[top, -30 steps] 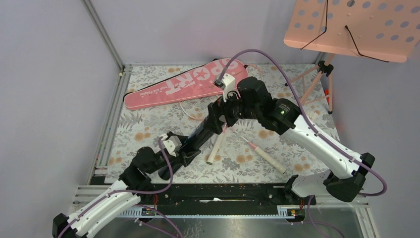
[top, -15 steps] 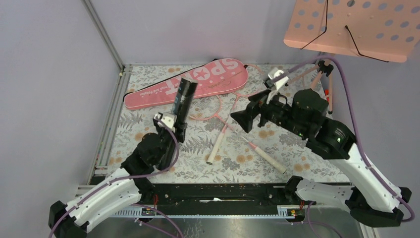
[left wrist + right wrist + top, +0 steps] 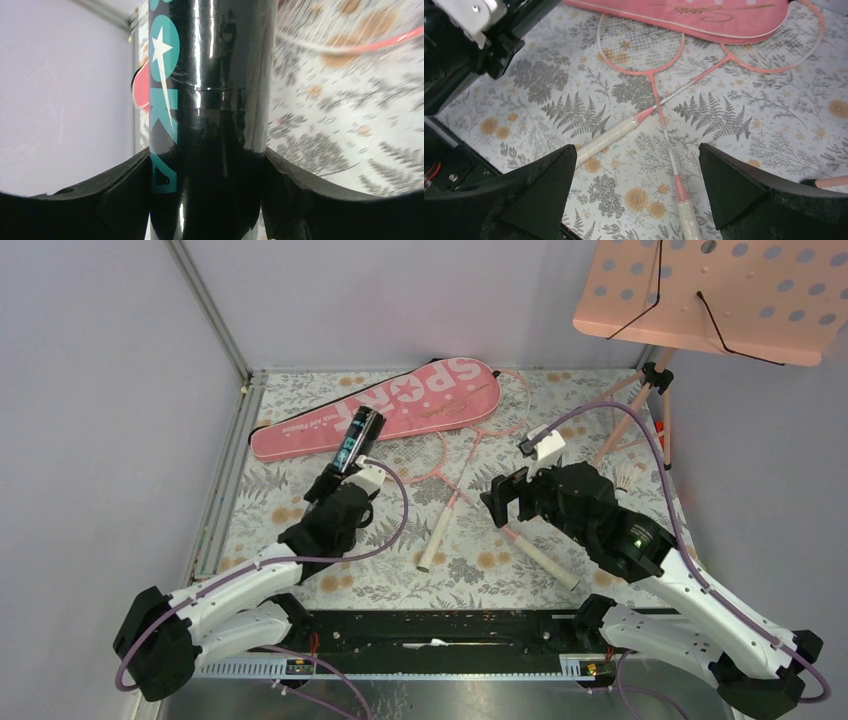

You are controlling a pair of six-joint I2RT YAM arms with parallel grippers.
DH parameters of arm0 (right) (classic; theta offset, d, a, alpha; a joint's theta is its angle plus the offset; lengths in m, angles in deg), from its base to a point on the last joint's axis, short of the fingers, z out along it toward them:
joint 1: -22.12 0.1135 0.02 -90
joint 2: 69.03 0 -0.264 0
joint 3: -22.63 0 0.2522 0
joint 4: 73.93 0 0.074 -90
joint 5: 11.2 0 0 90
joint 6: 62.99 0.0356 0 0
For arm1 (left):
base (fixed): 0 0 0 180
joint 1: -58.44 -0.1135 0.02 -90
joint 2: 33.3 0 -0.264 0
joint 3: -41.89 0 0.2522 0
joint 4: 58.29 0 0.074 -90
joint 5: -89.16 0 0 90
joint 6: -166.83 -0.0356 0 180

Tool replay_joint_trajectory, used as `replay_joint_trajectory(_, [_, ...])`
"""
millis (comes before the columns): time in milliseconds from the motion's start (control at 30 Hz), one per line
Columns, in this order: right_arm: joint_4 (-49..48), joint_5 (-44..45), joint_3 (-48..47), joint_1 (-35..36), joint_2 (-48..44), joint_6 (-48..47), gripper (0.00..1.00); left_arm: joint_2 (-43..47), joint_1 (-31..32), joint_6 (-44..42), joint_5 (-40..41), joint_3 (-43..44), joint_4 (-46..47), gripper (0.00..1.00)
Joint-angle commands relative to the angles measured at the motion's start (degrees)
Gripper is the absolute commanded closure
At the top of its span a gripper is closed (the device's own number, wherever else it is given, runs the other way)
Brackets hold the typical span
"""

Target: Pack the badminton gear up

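Note:
The left gripper lowers the black tube (image 3: 358, 433) toward that bar next and lays it there.
My left gripper (image 3: 350, 472) is shut on the black tube (image 3: 358, 433) with teal lettering and holds it tilted up near the pink "SPORT" bag (image 3: 410, 405). In the left wrist view the tube (image 3: 210, 90) fills the space between the fingers of the left gripper (image 3: 207, 172). My right gripper (image 3: 500, 500) is open and empty above the two crossed pink rackets (image 3: 450, 495). In the right wrist view the right gripper (image 3: 636, 185) hangs over both pale handles (image 3: 611, 136), (image 3: 688, 217). A small white shuttlecock-like thing (image 3: 628, 478) lies at the right.
The pink perforated music stand (image 3: 710, 295) hangs over the back right corner, its tripod legs (image 3: 635, 410) on the mat. A metal frame rail (image 3: 228, 490) runs along the left edge. The left arm (image 3: 469, 45) shows in the right wrist view's top left.
My right gripper has let go of the tube and drawn back to the right and lower. My left gripper has carried the tube toward the bag.

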Motion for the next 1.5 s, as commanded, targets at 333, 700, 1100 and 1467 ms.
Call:
replay_joint_trajectory(333, [-7.0,4.4,3.5,-5.6,-1.8,1.5,0.00,-21.1,-12.4,8.7,15.5,5.5,-14.4,0.75])
replay_joint_trajectory(700, [-7.0,5.2,4.2,-8.1,-1.7,2.6,0.00,-37.4,-17.7,16.0,17.2,12.4,-22.7,0.49])
replay_joint_trajectory(1100, [-7.0,4.6,4.7,-8.9,-2.5,3.0,0.00,-22.4,-16.2,20.1,12.2,17.2,-26.8,0.01])
replay_joint_trajectory(1467, [-10.0,3.1,6.9,-9.8,-3.3,6.1,0.01,-9.3,-16.2,2.5,-30.7,19.9,3.6,0.01])
